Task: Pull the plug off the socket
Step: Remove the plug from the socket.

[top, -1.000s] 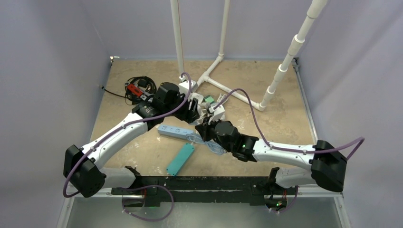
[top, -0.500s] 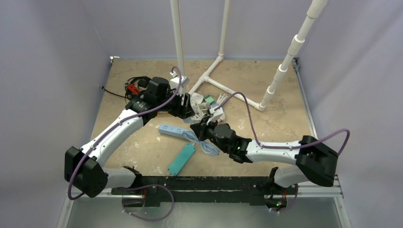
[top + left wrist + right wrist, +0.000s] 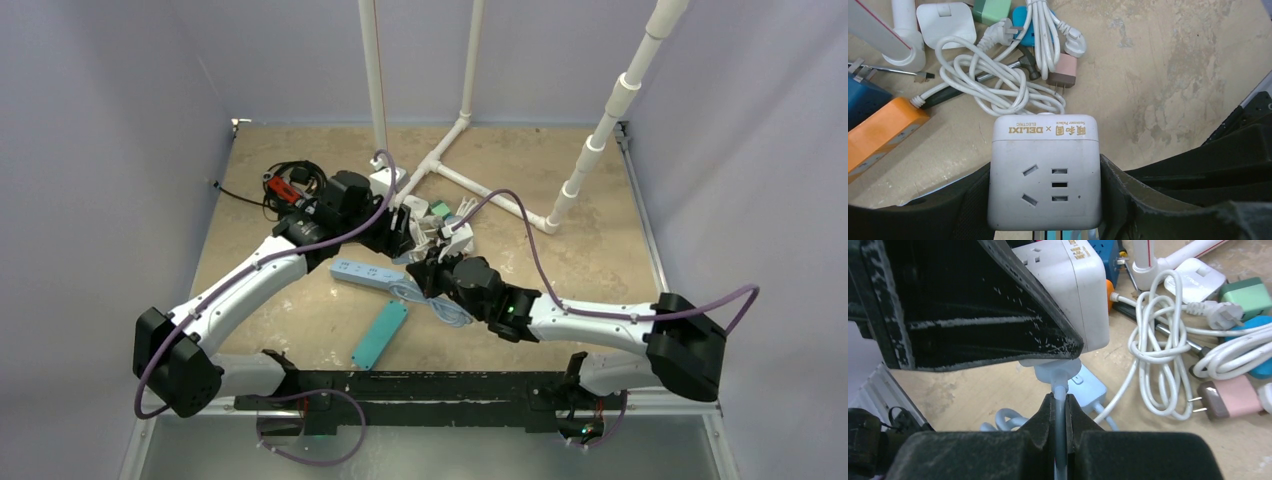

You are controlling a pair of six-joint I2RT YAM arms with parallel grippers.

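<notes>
I will next lower my left gripper toward the orange block, to the left in the top view, to release the socket, since the table beside that block is bare.
A white cube socket marked DELIXI is clamped between the fingers of my left gripper, held above the table. It also shows in the right wrist view. A light blue plug sits against its underside. My right gripper is shut on the plug's light blue cable, just below the plug. In the top view the left gripper and right gripper meet at mid-table. The cable runs down to a light blue power strip.
A pile of chargers lies under the socket: a coiled white cable, a pink adapter, a green adapter, an orange block. A teal bar lies in front. A white PVC frame stands behind, with black cables at back left.
Both grippers shifted left together half a second ago and have come back to the right. Both grips are unchanged and the plug still sits against the socket.
</notes>
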